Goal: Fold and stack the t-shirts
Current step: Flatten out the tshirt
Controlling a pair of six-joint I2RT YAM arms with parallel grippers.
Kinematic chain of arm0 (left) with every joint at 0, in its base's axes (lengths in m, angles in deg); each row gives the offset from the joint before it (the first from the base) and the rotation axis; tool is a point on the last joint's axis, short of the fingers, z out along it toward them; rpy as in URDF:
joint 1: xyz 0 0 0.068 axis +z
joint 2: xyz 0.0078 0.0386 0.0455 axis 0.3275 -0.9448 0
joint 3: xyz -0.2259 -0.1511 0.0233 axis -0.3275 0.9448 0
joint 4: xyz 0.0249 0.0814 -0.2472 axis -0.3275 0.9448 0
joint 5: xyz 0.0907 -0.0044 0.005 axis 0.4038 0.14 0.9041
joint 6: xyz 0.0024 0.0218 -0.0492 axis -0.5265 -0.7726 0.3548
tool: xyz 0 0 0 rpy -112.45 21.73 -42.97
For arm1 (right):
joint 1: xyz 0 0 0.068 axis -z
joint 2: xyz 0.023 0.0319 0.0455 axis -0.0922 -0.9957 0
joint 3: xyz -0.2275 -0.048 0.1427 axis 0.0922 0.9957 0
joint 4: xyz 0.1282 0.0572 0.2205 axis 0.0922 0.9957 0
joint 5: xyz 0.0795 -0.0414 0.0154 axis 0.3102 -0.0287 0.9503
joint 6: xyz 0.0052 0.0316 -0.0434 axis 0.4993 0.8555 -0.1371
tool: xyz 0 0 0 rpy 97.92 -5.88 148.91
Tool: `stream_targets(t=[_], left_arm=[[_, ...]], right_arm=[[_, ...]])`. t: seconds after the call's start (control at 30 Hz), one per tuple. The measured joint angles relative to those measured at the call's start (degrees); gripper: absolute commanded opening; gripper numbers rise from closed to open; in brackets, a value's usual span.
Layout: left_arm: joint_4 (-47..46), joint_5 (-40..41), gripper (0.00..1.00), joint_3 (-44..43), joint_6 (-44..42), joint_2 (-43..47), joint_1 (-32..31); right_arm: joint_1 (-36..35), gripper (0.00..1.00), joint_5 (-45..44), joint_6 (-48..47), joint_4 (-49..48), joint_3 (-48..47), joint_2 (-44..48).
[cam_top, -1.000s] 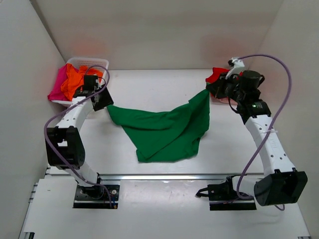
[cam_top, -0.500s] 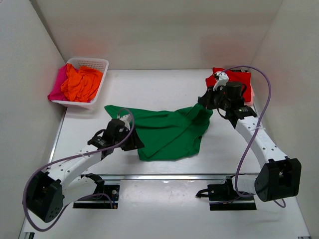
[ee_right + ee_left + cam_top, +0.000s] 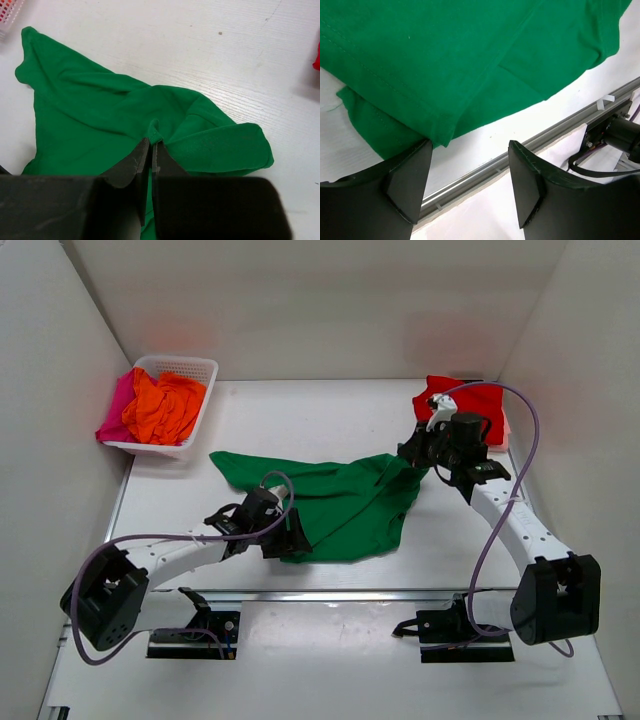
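My left gripper eases slightly down and closes on the cloth next, because the green t-shirt's pointed hem corner point(image 3: 444, 138) pokes between its open fingers.
A bright green t-shirt point(image 3: 335, 502) lies crumpled across the middle of the table. My right gripper point(image 3: 408, 454) is shut on a pinch of its right edge, seen as a small fold of green t-shirt point(image 3: 100, 125) caught at the right gripper's point(image 3: 152, 142) tips. My left gripper point(image 3: 291, 539) sits low at the shirt's near left corner. In the left wrist view the left gripper point(image 3: 470, 175) is open, nothing between its fingers point(image 3: 407, 182), and the green t-shirt's hem point(image 3: 435, 132) lies just beyond the left fingertip. A red t-shirt point(image 3: 466, 400) lies at the back right.
A white lattice basket point(image 3: 196, 367) at the back left holds an orange t-shirt point(image 3: 165, 405) and a magenta-pink t-shirt point(image 3: 117, 412). A metal rail point(image 3: 340, 593) runs along the table's near edge, close under the left gripper. White walls close in the sides and back.
The left arm swung from beside the basket to the shirt's near left corner, leaving the shirt's left end lying on the table. The right gripper lowered its held edge toward the table.
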Motion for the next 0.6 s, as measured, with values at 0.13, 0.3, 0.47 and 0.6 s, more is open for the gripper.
stream_targets(t=[0.13,0.3,0.47,0.6], left_arm=[[-0.1,0.7,0.69,-0.2,0.5,-0.3,-0.2],[-0.9,1.8,0.66,-0.9,0.7,-2.8,-0.7],[-1.9,3.7,0.47,-2.1,1.1,-6.8,-1.5],[-2.6,4.9,0.00,-3.4,1.4,-8.2,-1.4]], right_arm=[[0.4,0.01,0.1,0.0,-0.5,0.2,0.0],[0.4,0.00,0.4,0.0,-1.5,1.2,0.0],[0.4,0.00,0.7,0.2,-1.7,1.6,0.0],[0.7,0.00,1.3,0.2,-1.9,1.6,0.0]])
